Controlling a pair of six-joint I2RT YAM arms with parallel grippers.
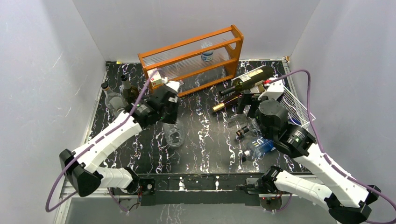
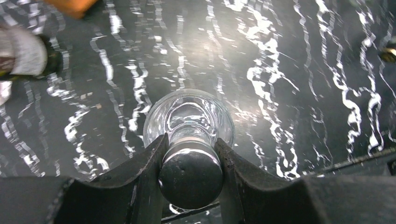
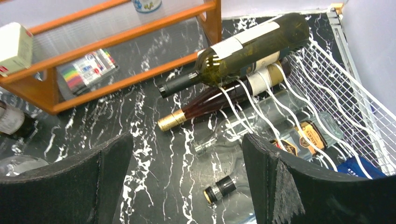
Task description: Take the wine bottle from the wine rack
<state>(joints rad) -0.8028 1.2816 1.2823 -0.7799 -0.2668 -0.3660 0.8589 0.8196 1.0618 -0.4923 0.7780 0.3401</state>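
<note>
My left gripper moves to its left in the top view next, toward the upright bottles standing there, and releases the clear bottle beside them.
The white wire wine rack [image 1: 297, 105] [image 3: 348, 95] stands at the table's right side. A dark green wine bottle [image 1: 252, 77] [image 3: 254, 42] lies across its top, neck pointing left. Under it lie a gold-capped bottle [image 3: 205, 105], a clear bottle [image 3: 208, 145] and a black-capped bottle [image 3: 219, 189]. My right gripper [image 1: 246, 106] [image 3: 187, 154] hovers open over those necks, holding nothing. My left gripper [image 1: 170, 115] [image 2: 190, 145] is shut on the dark-capped neck of a clear glass bottle [image 1: 174, 136] [image 2: 189, 114] that it is carrying above the table.
An orange wooden shelf [image 1: 191, 55] with clear panels stands at the back, a small box [image 3: 14, 46] on its left end. Upright bottles [image 1: 114, 98] cluster at the left edge. A blue-labelled bottle [image 1: 259, 147] lies near my right arm. White walls enclose the table.
</note>
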